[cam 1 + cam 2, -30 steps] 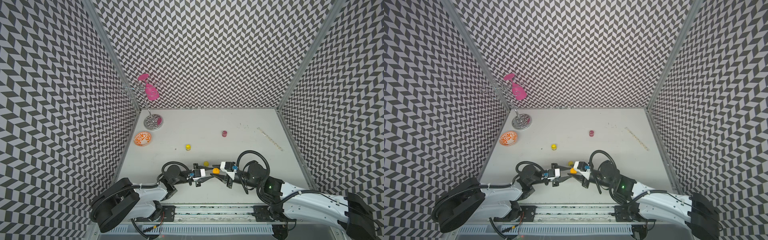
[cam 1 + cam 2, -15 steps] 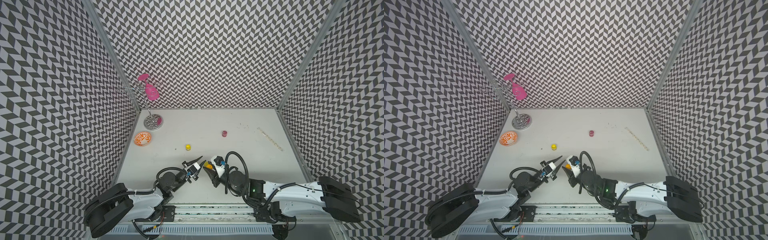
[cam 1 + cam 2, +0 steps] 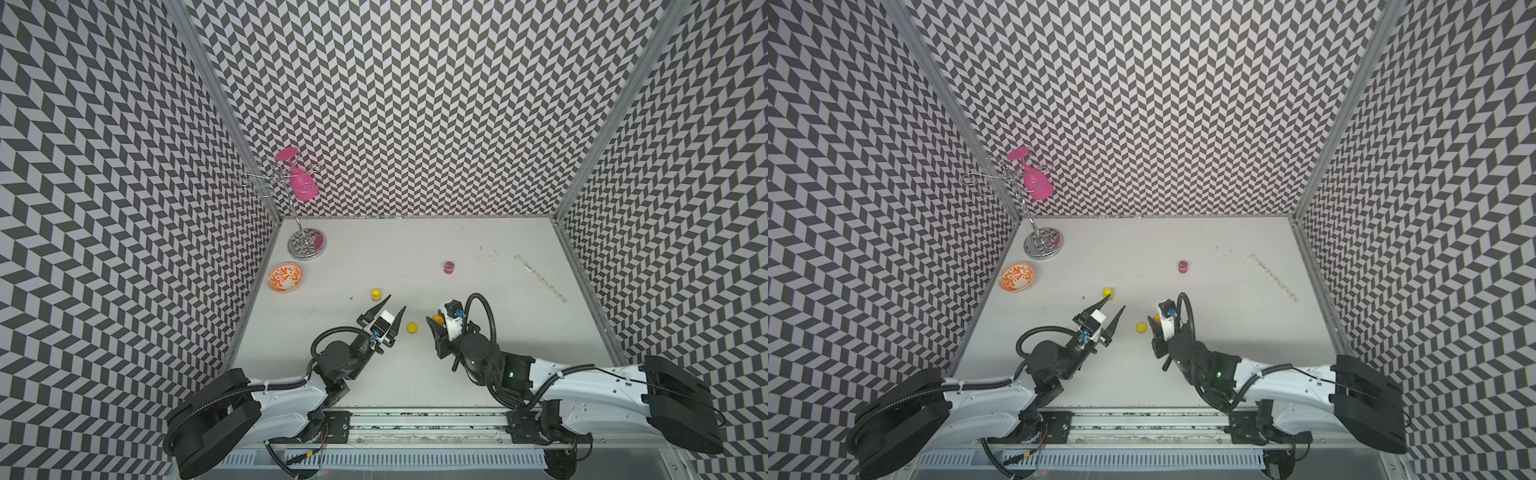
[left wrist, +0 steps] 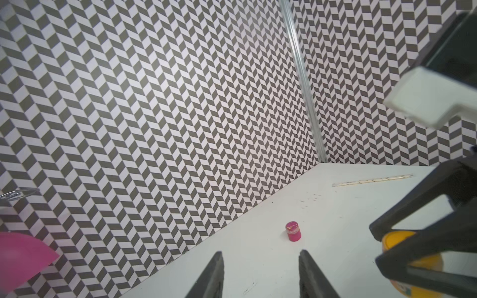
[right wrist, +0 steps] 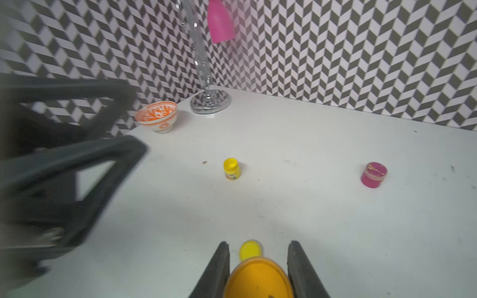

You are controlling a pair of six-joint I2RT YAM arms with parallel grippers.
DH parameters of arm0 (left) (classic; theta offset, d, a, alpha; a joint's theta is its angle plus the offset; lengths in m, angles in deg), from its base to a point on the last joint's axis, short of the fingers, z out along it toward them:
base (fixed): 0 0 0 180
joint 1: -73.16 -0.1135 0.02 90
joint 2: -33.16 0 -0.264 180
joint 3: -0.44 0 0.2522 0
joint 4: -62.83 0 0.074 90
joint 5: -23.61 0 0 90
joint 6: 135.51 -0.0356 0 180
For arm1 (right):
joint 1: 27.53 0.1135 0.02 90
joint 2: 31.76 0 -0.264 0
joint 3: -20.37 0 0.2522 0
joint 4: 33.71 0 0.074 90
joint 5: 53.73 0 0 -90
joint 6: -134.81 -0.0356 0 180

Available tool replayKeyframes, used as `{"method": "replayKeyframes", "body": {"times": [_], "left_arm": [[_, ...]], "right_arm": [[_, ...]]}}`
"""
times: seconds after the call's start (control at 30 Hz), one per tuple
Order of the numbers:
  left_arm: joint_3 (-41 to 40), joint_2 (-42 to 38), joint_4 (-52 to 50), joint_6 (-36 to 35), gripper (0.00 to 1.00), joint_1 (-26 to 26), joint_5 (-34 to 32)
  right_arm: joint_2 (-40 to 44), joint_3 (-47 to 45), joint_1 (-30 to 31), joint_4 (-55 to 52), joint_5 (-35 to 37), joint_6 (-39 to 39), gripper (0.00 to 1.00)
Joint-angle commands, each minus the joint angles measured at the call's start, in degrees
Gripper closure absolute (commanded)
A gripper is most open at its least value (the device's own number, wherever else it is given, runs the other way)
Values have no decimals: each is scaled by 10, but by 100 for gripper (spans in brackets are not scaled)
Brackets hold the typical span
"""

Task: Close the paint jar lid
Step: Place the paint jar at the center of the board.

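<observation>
The orange jar in my right gripper will next go outward to the clear tabletop short of the pink jar [image 3: 453,288] [image 5: 358,217], and I will lower it there and let it go.
My right gripper [image 5: 258,245] is shut on a small orange paint jar [image 5: 258,278], one finger on each side of it. The jar's orange lid [image 4: 398,238] sits on top of it. In both top views the paint jar [image 3: 437,319] [image 3: 1156,318] is held just above the table near the front middle. My left gripper [image 3: 397,301] [image 3: 1118,301] stands to its left, apart from it. In the left wrist view the left gripper [image 4: 260,254] is open with only bare table between its fingers.
A loose yellow cap [image 3: 412,328] [image 5: 250,250] lies on the table between the grippers. A yellow jar [image 3: 376,294] stands just beyond my left fingertips and a pink jar [image 3: 449,267] farther back. An orange-patterned bowl [image 3: 284,277] and a chrome stand [image 3: 306,245] are at the back left, a ruler [image 3: 539,277] at the right.
One second ago both grippers met at the orange jar. The left gripper has since opened and drawn away to the left. The right gripper keeps the jar and now points toward the back.
</observation>
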Motion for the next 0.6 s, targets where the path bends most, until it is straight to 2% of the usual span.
{"method": "replayKeyframes", "body": {"times": [0.0, 0.07, 0.1, 0.13, 0.17, 0.43, 0.57], "left_arm": [[-3, -13, 3, 8, 47, -5, -16], [2, -18, -14, 10, 43, -5, 33], [12, -19, -34, 16, 33, -5, 58], [21, -16, -54, 18, 4, -5, 82], [28, -11, -65, 20, 0, -5, 98], [82, 59, -136, 35, 0, -4, 230], [90, 62, -135, 52, 0, -5, 236]], "right_arm": [[-28, -9, -64, 41, -36, -15, 100], [-43, -13, -90, 64, -30, -1, 100], [-50, -14, -101, 75, -24, 8, 100], [-56, -17, -112, 86, -21, 18, 100], [-60, -20, -121, 98, -18, 24, 100], [-64, -38, -214, 151, -65, 47, 100], [-112, -32, -240, 191, -77, 50, 100]]}}
